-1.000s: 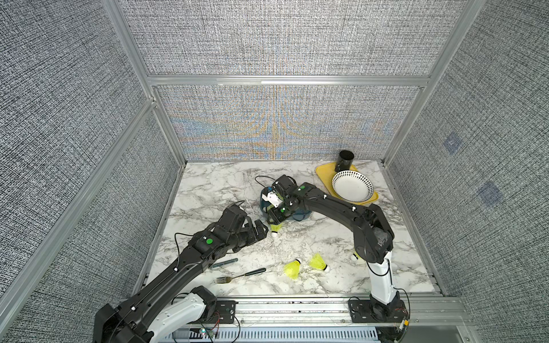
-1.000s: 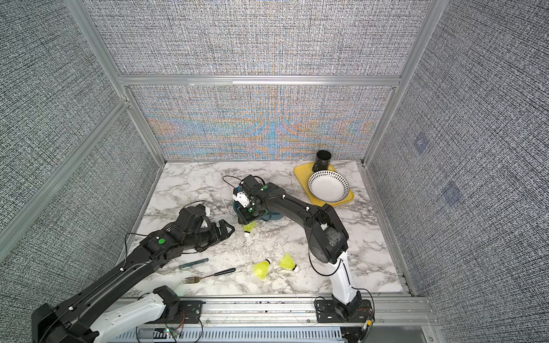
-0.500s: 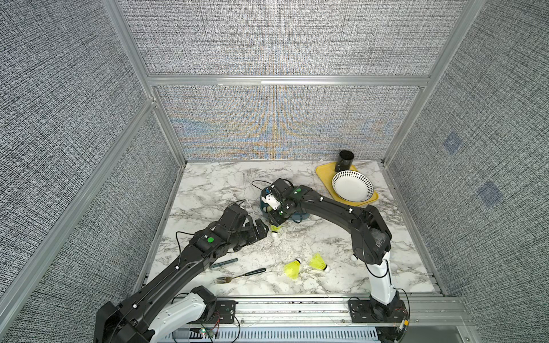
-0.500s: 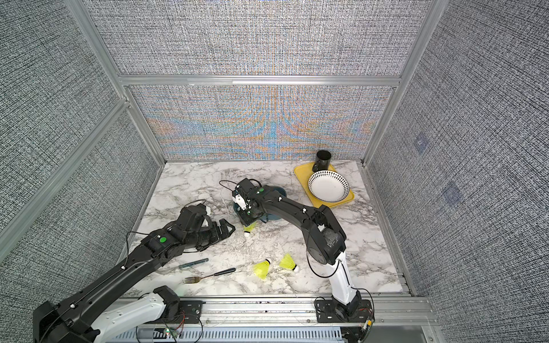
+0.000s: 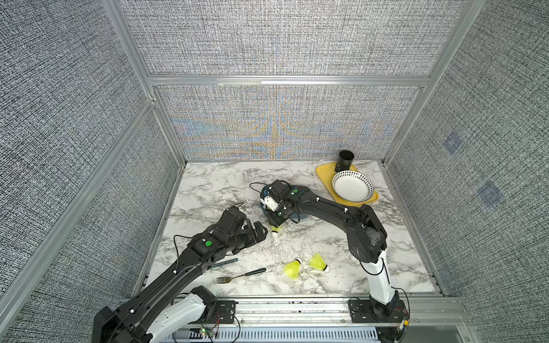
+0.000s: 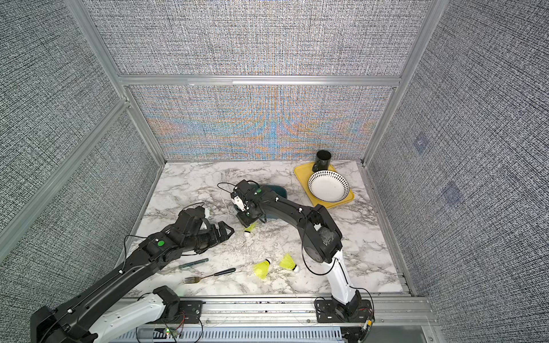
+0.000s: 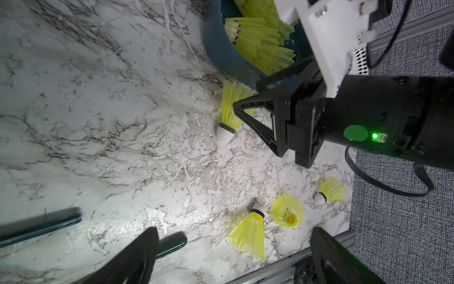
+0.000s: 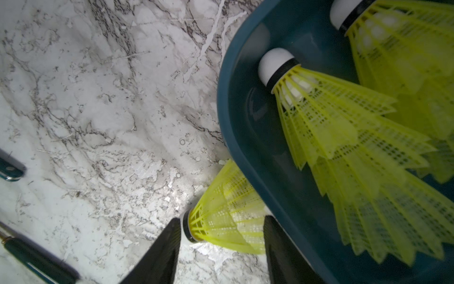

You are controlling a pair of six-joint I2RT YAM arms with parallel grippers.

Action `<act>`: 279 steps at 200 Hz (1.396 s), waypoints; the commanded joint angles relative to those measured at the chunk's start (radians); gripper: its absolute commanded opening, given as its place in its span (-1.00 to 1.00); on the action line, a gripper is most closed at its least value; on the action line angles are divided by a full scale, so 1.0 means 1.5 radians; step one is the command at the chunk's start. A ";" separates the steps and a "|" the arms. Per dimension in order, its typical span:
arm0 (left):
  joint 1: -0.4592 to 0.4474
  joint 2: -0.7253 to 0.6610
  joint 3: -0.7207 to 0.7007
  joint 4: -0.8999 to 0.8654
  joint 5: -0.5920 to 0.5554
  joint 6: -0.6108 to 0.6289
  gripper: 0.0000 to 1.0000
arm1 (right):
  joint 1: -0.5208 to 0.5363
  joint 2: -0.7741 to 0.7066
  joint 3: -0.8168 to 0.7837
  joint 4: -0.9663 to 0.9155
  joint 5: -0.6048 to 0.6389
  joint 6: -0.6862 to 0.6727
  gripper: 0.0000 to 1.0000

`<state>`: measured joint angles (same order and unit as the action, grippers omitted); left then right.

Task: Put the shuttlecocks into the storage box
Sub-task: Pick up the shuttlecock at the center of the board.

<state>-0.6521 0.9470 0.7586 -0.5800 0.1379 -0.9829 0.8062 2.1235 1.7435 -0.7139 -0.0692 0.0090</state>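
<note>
My right gripper has one finger hanging close to the box rim, so next it will move back and down onto the shuttlecock's yellow skirt below it.
A neon yellow shuttlecock lies on the marble just outside the near end of the teal storage box. My right gripper hangs over it, open, one finger on each side of it. Several shuttlecocks lie inside the box. Two more shuttlecocks rest near the front edge; the left wrist view shows a third beside them. My left gripper is open and empty, left of the shuttlecock by the box.
A fork and a dark teal pen-like tool lie at the front left under my left arm. At the back right, a yellow tray carries a white dotted bowl and a black cup.
My right gripper has come off the box toward its near-left end, over the shuttlecock on the table, and its jaws have widened. The left arm has barely shifted.
</note>
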 commanded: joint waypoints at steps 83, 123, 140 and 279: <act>0.000 0.004 0.009 -0.003 0.005 -0.002 0.98 | -0.013 -0.035 -0.064 0.009 -0.088 0.021 -0.28; 0.000 0.010 0.010 0.001 0.008 -0.001 0.98 | -0.039 -0.059 -0.112 0.032 -0.177 0.032 -0.43; 0.000 0.014 0.011 0.004 0.010 0.001 0.98 | -0.052 -0.061 -0.129 0.043 -0.214 0.041 -0.44; 0.000 0.043 0.001 0.034 0.031 -0.002 0.98 | -0.094 -0.083 -0.225 0.171 -0.352 0.131 -1.00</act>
<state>-0.6521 1.0042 0.7589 -0.5667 0.1768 -0.9871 0.6647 2.0224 1.4170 -0.4953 -0.5610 0.1764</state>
